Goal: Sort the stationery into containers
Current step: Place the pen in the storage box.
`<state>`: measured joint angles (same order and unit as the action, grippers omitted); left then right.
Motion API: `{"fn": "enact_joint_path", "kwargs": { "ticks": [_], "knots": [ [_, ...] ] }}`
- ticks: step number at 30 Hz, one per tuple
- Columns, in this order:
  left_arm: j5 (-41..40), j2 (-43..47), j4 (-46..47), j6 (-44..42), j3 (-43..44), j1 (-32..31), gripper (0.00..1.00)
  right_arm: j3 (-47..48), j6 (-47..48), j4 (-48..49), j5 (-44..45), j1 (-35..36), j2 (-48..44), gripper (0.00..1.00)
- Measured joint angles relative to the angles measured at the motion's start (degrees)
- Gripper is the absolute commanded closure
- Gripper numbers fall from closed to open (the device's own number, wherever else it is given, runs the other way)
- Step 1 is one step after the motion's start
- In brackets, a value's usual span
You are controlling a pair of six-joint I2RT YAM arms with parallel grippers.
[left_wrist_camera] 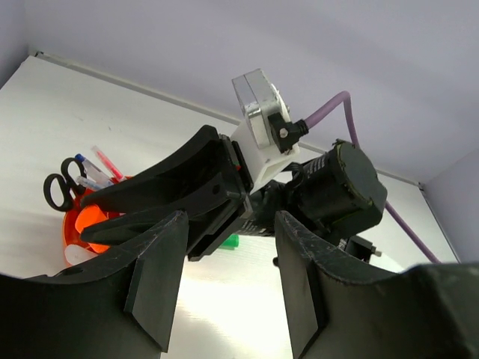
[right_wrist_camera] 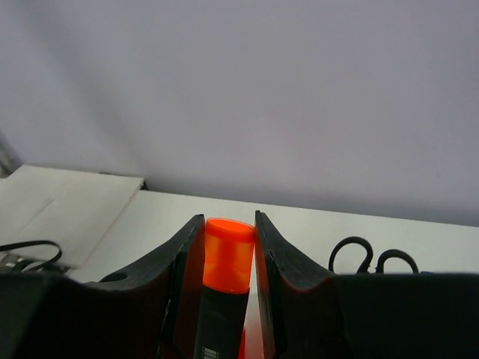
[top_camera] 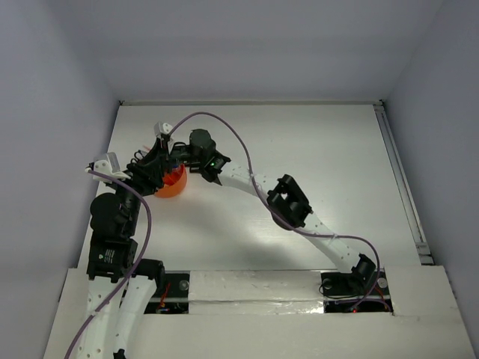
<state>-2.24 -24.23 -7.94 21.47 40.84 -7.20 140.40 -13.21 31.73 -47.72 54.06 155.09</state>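
Observation:
My right gripper should next lower the highlighter (right_wrist_camera: 227,258) into the orange holder's opening below, black body first as that end already hangs down, and release.
The orange holder (top_camera: 173,187) stands at the table's far left. It also shows in the left wrist view (left_wrist_camera: 81,224), with black-handled scissors (left_wrist_camera: 58,185) and thin pens (left_wrist_camera: 105,161) standing in it. My right gripper (right_wrist_camera: 224,221) is shut on an orange-capped, black-bodied highlighter (right_wrist_camera: 227,258), held upright right over the holder (top_camera: 174,166). The scissors' handles (right_wrist_camera: 372,258) show beside it. My left gripper (left_wrist_camera: 228,262) is open and empty, close beside the holder (top_camera: 150,173), facing the right gripper (left_wrist_camera: 112,217). A small green piece (left_wrist_camera: 230,241) shows under the right gripper.
The two arms crowd together at the holder. White walls close the table at the left (top_camera: 67,149) and the back (top_camera: 247,67). A metal rail (top_camera: 400,179) runs along the right edge. A purple cable (top_camera: 239,146) loops over the right arm.

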Motion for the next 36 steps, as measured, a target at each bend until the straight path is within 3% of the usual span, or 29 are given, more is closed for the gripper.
{"fn": "enact_joint_path", "kwargs": {
  "ticks": [13, 25, 29, 34, 36],
  "knots": [
    [0.0, 0.0, 0.0, 0.0, 0.0, -0.2, 0.54, -10.1, 3.7, 10.9, 11.4, 0.8, -0.3, 0.98],
    [0.0, -0.1, 0.0, 0.0, 0.0, -0.2, 0.54, -18.1, 5.9, 15.4, 15.7, 1.0, -4.1, 0.94],
    [0.0, -0.1, 0.0, 0.0, 0.0, -0.2, 0.54, -27.6, 6.9, 18.6, 17.0, 1.2, -8.9, 0.82],
    [0.0, -0.1, 0.0, 0.0, 0.0, -0.2, 0.54, -35.1, 7.6, 20.6, 18.1, 1.2, -12.6, 0.53],
    [0.1, -0.1, 0.0, 0.0, 0.0, -0.2, 0.54, -35.6, 7.7, 20.6, 18.2, 1.1, -13.0, 0.46]
  ]
}}
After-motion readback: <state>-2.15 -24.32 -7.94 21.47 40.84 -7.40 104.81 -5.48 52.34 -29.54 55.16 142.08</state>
